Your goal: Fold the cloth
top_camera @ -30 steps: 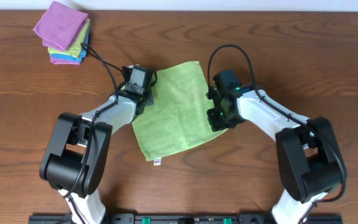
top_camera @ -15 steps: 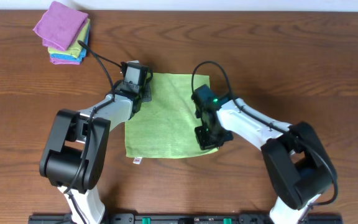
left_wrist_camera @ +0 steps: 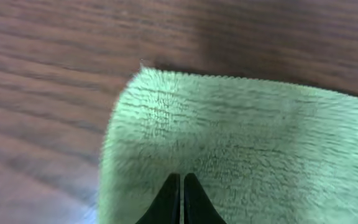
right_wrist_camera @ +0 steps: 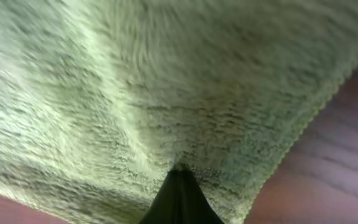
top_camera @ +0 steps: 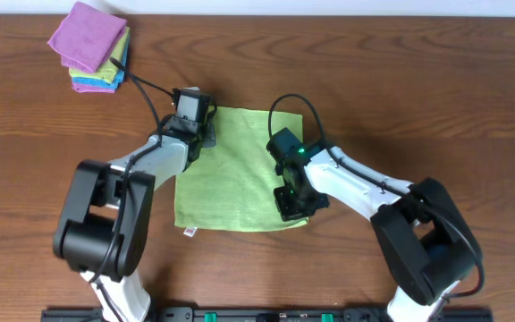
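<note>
I will next lift my right gripper, move it back past the near corner of the cloth and then open it, because the cloth (top_camera: 235, 174) already lies spread flat under the shut fingers.
The lime-green cloth (top_camera: 235, 174) lies spread flat on the wooden table, its white tag (top_camera: 187, 233) at the front left corner. My left gripper (top_camera: 206, 136) is at the cloth's back left corner. In the left wrist view the left gripper (left_wrist_camera: 182, 180) is shut, its tips pressed into the pile of the cloth (left_wrist_camera: 247, 143) near that corner. My right gripper (top_camera: 292, 204) is at the front right corner. In the right wrist view the right gripper (right_wrist_camera: 179, 171) is shut on the cloth (right_wrist_camera: 135, 81), with creases running out from its tips.
A stack of folded cloths (top_camera: 92, 54), purple on top and purple at the bottom, sits at the back left corner of the table (top_camera: 436, 80). Cables loop from both wrists above the cloth.
My right gripper has moved left and toward the front edge, dragging its corner. The cloth has turned from a diamond to a squarer lie and the tag has shifted left. The left gripper barely moved.
</note>
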